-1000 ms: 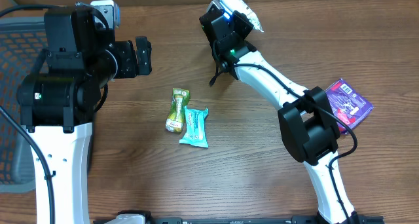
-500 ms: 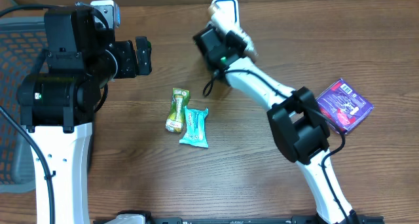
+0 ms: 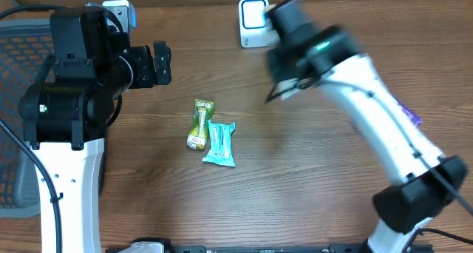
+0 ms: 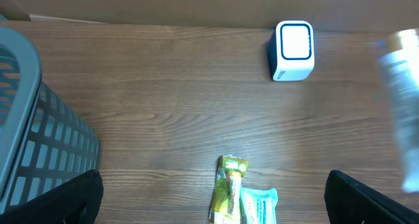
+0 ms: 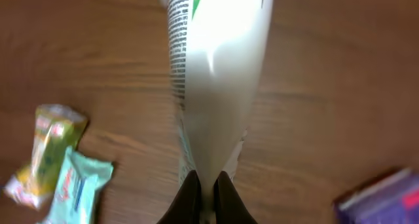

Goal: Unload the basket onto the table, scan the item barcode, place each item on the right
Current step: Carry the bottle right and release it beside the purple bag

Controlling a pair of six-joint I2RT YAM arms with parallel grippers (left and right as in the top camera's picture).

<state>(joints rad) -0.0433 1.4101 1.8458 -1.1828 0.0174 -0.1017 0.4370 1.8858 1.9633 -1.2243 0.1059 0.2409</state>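
Note:
I should next swing my right gripper down to the edge of the purple box [image 3: 411,115], which lies below the gripper and to its right in the overhead view, and release clear of the scanner [image 3: 253,21].
My right gripper [image 5: 206,191] is shut on the bottom seal of a white squeeze tube [image 5: 219,73], which has green print and a strip of fine black print along its left edge. The tube stands up from the fingers above the wooden table. The same tube [image 4: 402,99] shows as a blur at the right of the left wrist view. The white barcode scanner [image 3: 253,21] stands at the table's far edge, left of my blurred right arm [image 3: 325,61]. At the left, my left gripper [image 3: 161,63] hangs open and empty above the table, its fingers [image 4: 72,198] wide apart.
A green snack packet [image 3: 199,123] and a teal packet [image 3: 220,143] lie side by side mid-table. A purple box [image 5: 383,198] lies at the right, mostly hidden under the right arm in the overhead view. A grey mesh basket [image 4: 39,139] stands at the far left.
My right arm has swung right and toward the front with the tube, away from the scanner, which is now uncovered. The left arm has not moved.

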